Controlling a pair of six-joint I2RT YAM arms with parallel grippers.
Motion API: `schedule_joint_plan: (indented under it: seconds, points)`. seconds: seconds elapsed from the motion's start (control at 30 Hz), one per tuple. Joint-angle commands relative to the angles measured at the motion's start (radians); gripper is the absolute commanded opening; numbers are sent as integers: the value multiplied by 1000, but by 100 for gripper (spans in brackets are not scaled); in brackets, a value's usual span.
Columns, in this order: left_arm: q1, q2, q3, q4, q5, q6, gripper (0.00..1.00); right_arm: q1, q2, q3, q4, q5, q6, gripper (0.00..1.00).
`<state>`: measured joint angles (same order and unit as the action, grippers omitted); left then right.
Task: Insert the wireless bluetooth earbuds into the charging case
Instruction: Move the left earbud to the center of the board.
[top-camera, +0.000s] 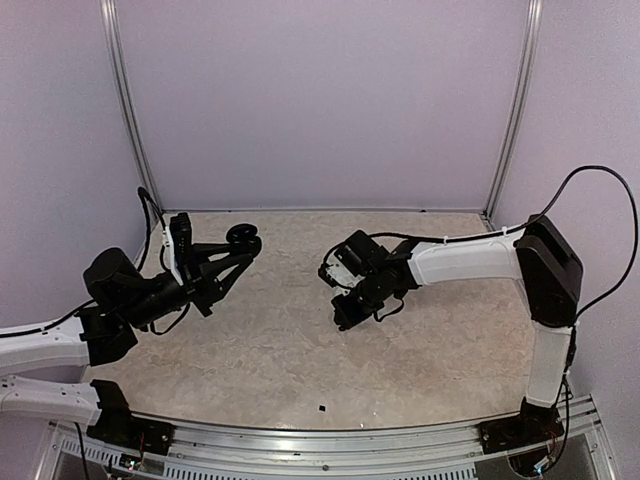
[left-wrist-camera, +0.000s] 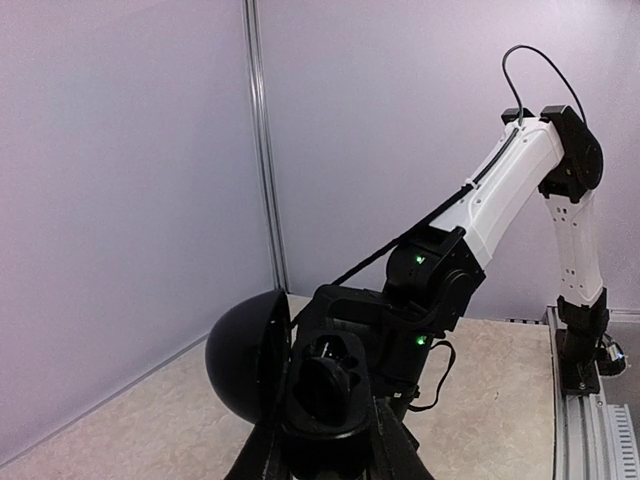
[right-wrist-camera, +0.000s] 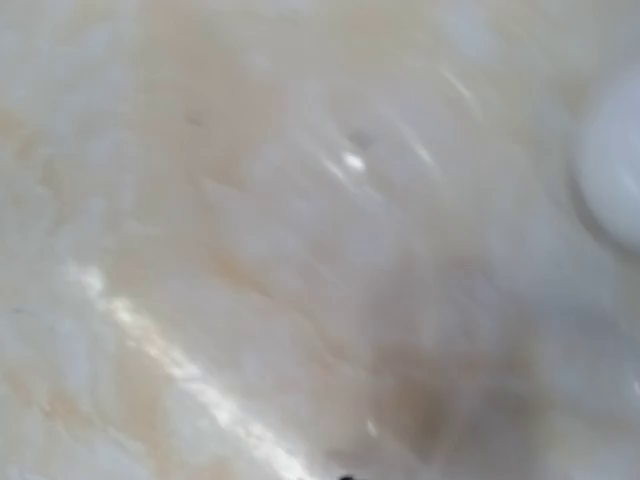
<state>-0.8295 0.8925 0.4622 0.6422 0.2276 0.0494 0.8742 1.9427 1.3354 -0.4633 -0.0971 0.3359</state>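
Observation:
The right gripper moves low to the left in the top view and releases next, since the bare patch of tabletop lies close by on that side.
The charging case (left-wrist-camera: 335, 395) is black here, with its domed lid (left-wrist-camera: 245, 355) swung open to the left and dark moulded hollows facing the camera. My left gripper (left-wrist-camera: 325, 445) is shut on its body and holds it above the table's left side, where the case (top-camera: 243, 236) shows at the tip of the left gripper (top-camera: 236, 250). My right gripper (top-camera: 345, 318) points down at mid-table, shut, almost on the surface. The right wrist view is a blurred close-up of the tabletop with a white rounded shape (right-wrist-camera: 615, 170) at the right edge. I cannot tell whether that is an earbud.
The beige marbled table (top-camera: 440, 350) is walled by lilac panels behind and on both sides. A tiny black bit (top-camera: 322, 408) lies near the front edge. The right arm's white links (left-wrist-camera: 500, 190) rise beyond the case in the left wrist view.

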Motion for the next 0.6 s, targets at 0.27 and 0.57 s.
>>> schedule_joint_plan:
  seconds: [0.27, 0.57]
  points:
    - [14, -15, 6, -7, -7, 3, 0, 64, 123, 87, 27, -47, -302, 0]
    - [15, -24, 4, -9, -13, 4, 0, 75, 38, 17, 150, -39, -325, 34]
